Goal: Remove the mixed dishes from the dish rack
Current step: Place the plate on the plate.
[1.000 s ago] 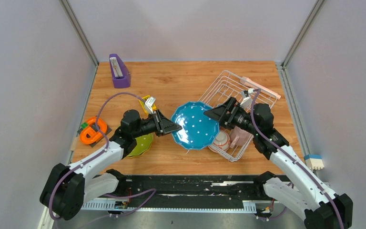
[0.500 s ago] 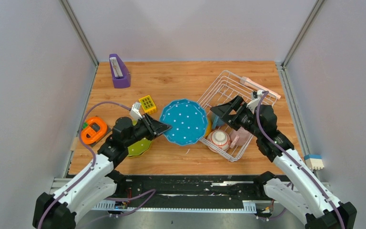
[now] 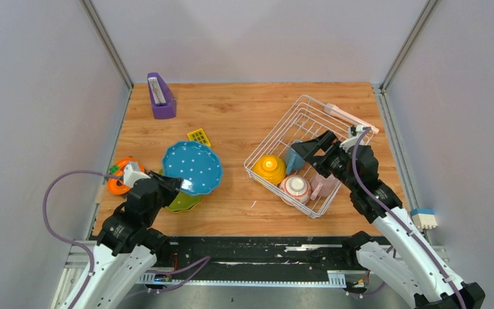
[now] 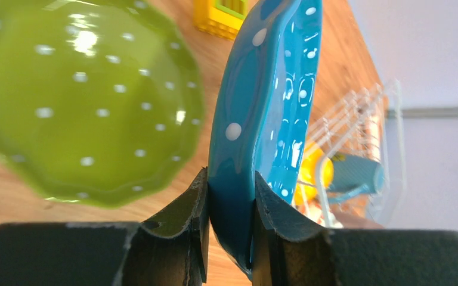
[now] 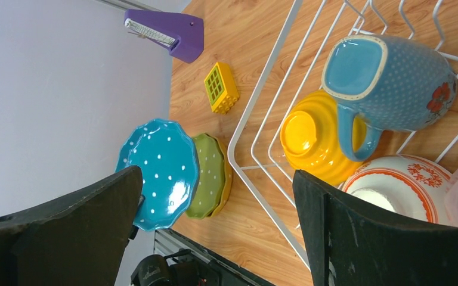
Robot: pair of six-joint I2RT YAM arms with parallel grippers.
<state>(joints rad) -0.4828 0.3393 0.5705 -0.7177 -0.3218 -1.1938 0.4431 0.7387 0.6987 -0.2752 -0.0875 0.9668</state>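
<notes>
Next, my left gripper lowers back and to the left in the top view, over the green dotted plate (image 3: pixel 183 201) (image 4: pixel 90 101), since the blue plate overhangs the green dotted plate's far side.
My left gripper (image 3: pixel 171 184) (image 4: pixel 231 186) is shut on the rim of the scalloped blue white-dotted plate (image 3: pixel 193 167) (image 4: pixel 268 89). It holds the plate tilted just above the green dotted plate (image 3: pixel 186 202) (image 4: pixel 89 95), which lies on a yellow plate (image 5: pixel 228 173). The white wire dish rack (image 3: pixel 273 134) (image 5: pixel 262 77) holds the yellow-orange bowl (image 3: pixel 270 168) (image 5: pixel 313 140), the blue mug (image 3: pixel 294 158) (image 5: pixel 393 77), the red-rimmed cup (image 3: pixel 297 188) (image 5: pixel 402 185) and the pink mug (image 3: pixel 325 183). My right gripper (image 3: pixel 307 148) (image 5: pixel 214 226) is open and empty above the rack.
A yellow grid block (image 3: pixel 199 136) (image 5: pixel 220 88) lies behind the plates. An orange round gadget (image 3: pixel 121 177) sits at the left edge. A purple wedge holder (image 3: pixel 161 96) stands at the far left. A white and blue block (image 3: pixel 424 219) lies right of the table.
My left arm has drawn back to the left with the blue plate, from the table's middle to over the green plate. My right gripper has shifted slightly right and stays open.
</notes>
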